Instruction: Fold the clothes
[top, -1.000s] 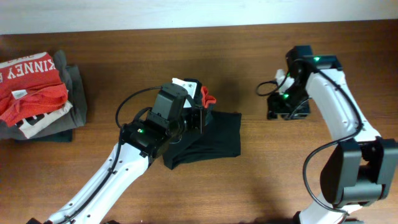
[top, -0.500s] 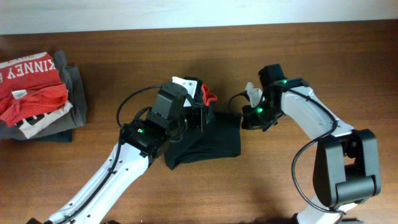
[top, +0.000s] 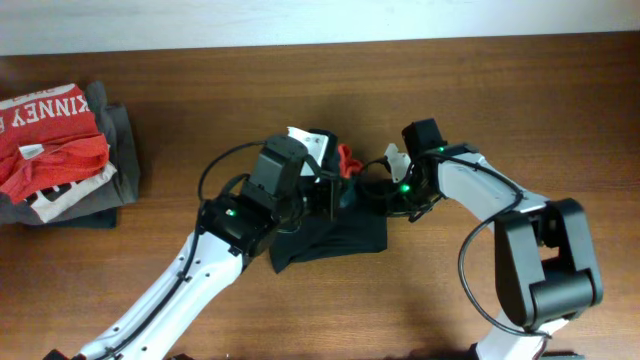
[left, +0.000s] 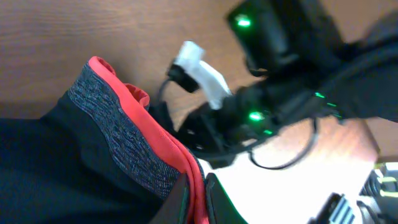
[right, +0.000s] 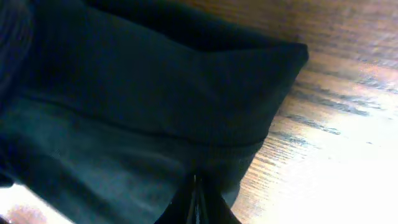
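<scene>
The left gripper lowers toward the right in the overhead view next, releasing the waistband's still-lifted trim over the pants' hem edge (top: 377, 232), which lies below on that side.
The black pants (top: 345, 232) lie bunched mid-table, with the grey waistband and its red-orange trim (top: 347, 158) lifted at the top. My left gripper (top: 335, 192) is shut on the trim; the left wrist view shows the jaws (left: 198, 200) pinching the red edge beside the grey band (left: 118, 144). My right gripper (top: 386, 196) is at the pants' upper right corner. In the right wrist view its fingers (right: 198, 198) are closed together, with the tips against the black fabric (right: 143, 93) near its hem. I cannot see any cloth between them.
A stack of folded grey garments (top: 118, 150) with a red T-shirt with white lettering (top: 50, 140) on top sits at the far left. Bare wood table (top: 500, 110) surrounds the pants. The right arm's cables (left: 267, 155) hang close to the left gripper.
My right arm has swung left from the right side of the table to the pants' upper right corner. My left gripper has shifted slightly right, still holding the waistband.
</scene>
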